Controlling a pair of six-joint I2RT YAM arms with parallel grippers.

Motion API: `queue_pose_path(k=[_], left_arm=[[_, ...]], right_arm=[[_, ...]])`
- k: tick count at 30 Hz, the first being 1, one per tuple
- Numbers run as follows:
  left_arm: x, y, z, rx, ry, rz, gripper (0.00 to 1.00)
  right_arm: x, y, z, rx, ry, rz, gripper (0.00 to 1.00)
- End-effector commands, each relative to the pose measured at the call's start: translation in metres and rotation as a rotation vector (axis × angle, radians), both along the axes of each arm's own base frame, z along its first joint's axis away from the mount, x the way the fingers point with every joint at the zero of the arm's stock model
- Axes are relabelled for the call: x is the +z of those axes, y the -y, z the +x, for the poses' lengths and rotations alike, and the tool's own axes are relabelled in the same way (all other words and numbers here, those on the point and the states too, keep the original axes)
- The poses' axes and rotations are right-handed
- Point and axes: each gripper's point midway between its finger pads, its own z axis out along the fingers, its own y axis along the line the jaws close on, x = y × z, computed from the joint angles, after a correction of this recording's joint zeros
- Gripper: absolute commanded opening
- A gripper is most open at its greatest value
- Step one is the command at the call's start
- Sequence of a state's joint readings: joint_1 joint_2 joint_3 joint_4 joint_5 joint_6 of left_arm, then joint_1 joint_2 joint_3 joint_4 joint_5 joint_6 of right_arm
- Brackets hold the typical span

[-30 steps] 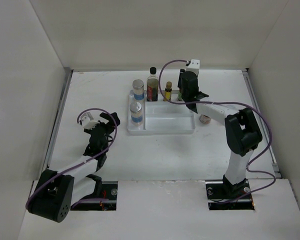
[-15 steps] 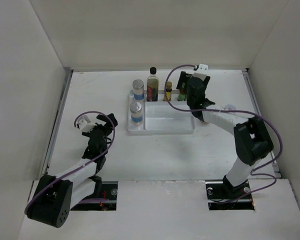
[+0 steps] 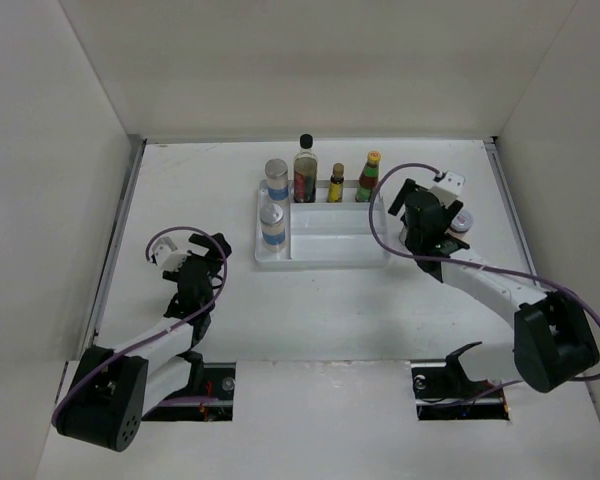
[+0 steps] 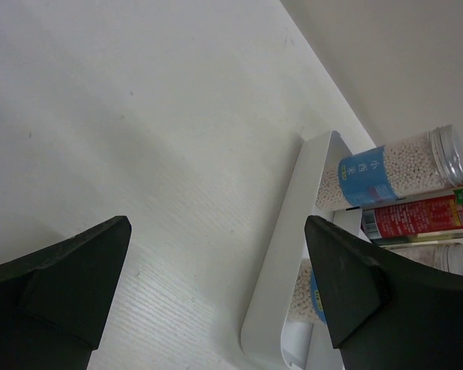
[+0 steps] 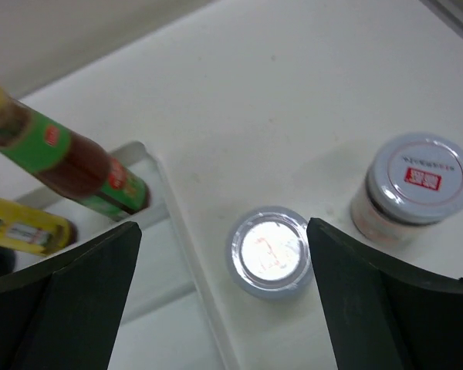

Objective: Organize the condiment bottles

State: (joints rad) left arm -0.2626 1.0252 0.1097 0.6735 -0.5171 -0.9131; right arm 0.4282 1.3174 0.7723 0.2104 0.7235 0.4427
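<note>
The short jar's white lid (image 5: 271, 253) sits below, off-center between my right gripper's spread fingers. I need to move my right gripper down around it, shifting to the right in the wrist view.
The white tray (image 3: 325, 260) holds two grey-lidded blue-labelled jars (image 3: 277, 180) (image 3: 272, 225), the tall black-capped dark bottle (image 3: 305, 170), the small yellow bottle (image 3: 336, 184) and the yellow-capped bottle (image 3: 368, 177). My right gripper (image 3: 417, 218) hangs open just right of the tray. In the right wrist view a short white-lidded jar (image 5: 268, 250) stands on the table below its spread fingers, untouched. A second white-lidded jar (image 5: 417, 185) stands further right. My left gripper (image 3: 205, 262) is open and empty, left of the tray.
The left wrist view looks along the tray's left rim (image 4: 282, 262) at a blue-labelled jar (image 4: 386, 171). White walls enclose the table on three sides. The tray's large front compartment (image 3: 340, 235) holds nothing.
My right gripper opened and let go of the yellow-capped bottle in the tray's back row. It then swung right and nearer, over the white-lidded jar. The left arm barely shifted.
</note>
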Motion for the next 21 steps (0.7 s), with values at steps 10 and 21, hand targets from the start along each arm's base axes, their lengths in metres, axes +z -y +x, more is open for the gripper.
queue_pose_path(k=[10,21], left_arm=[[0.011,0.006,0.006,-0.018,0.035,-0.037,1.00],[0.010,0.010,0.008,-0.037,0.031,-0.041,1.00]], right_arm=[[-0.059,0.019,0.005,-0.076,-0.140,0.075,0.90],[-0.044,0.035,0.015,-0.103,-0.083,0.077,0.41]])
